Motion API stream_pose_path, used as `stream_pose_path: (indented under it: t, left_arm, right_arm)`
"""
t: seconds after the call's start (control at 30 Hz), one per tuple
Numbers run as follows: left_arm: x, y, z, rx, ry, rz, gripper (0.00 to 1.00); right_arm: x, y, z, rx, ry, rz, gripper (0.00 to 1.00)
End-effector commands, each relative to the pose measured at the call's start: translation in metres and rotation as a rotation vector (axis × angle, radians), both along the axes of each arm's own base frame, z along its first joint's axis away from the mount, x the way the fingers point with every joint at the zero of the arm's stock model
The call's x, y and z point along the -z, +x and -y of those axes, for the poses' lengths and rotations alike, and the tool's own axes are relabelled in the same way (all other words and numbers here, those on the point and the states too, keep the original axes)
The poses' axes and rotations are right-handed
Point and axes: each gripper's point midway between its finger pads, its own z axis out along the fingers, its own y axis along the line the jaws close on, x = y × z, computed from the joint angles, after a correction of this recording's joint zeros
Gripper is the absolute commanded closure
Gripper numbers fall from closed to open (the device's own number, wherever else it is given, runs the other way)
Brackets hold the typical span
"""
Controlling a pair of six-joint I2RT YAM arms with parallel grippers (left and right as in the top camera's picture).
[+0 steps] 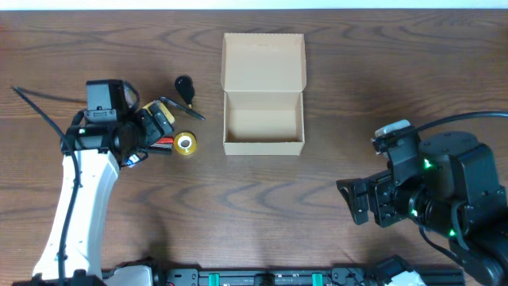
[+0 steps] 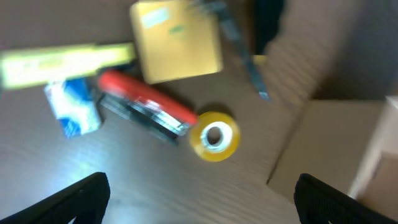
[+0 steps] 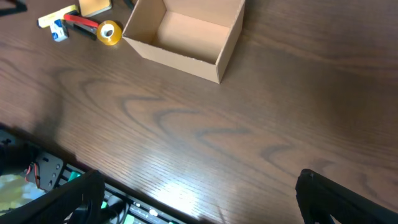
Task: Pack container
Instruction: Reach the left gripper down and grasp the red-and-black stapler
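My left gripper moves down and turns next until its fingers close across the stapler's middle (image 1: 163,144) (image 2: 149,104), since the red stapler lies below, slanted to those fingers.
The container (image 1: 263,119) is a tan cardboard box in mid-table, open, its flap lid (image 1: 263,62) laid back flat. It also shows at the right edge of the left wrist view (image 2: 339,149) and at the top of the right wrist view (image 3: 186,37). My left gripper (image 1: 155,131) hangs open over a cluster of stationery left of the box: a yellow tape roll (image 2: 214,137), a red stapler (image 2: 146,99), a yellow pad (image 2: 177,40). Nothing sits between its fingers (image 2: 87,196). My right gripper (image 1: 361,202) is open over bare wood near the front right.
A small blue-and-white item (image 2: 73,109) and a long yellow item (image 2: 62,62) lie beside the stapler. A black bulb-shaped item (image 1: 184,86) lies behind the cluster. Equipment lines the table's front edge (image 3: 56,180). The box's inside looks empty.
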Motion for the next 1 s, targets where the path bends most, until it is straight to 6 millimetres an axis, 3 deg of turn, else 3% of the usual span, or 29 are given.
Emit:
stream_pose_path:
  t: [0.0,0.2,0.47,0.87,0.97]
  left_arm:
    - [0.004,0.001,-0.021,-0.319,-0.013,-0.040,0.04]
    - [0.035,0.003,-0.018,-0.540,-0.096,-0.140,0.04]
    - [0.070,0.019,-0.006,-0.683,-0.101,-0.173,0.04]
    - [0.104,0.017,-0.010,-0.740,-0.062,-0.245,0.00]
    - [0.109,0.018,-0.011,-0.742,-0.055,-0.254,0.06]
  right_arm:
    - [-0.004,0.001,0.001,-0.001,0.001,0.016,0.01]
    - [-0.004,0.001,0.001,-0.001,0.001,0.016,0.01]
    - [-0.004,0.001,0.001,-0.001,0.001,0.016,0.01]
    - [-0.004,0.001,0.001,-0.001,0.001,0.016,0.01]
    - [-0.004,0.001,0.001,-0.001,0.001,0.016,0.01]
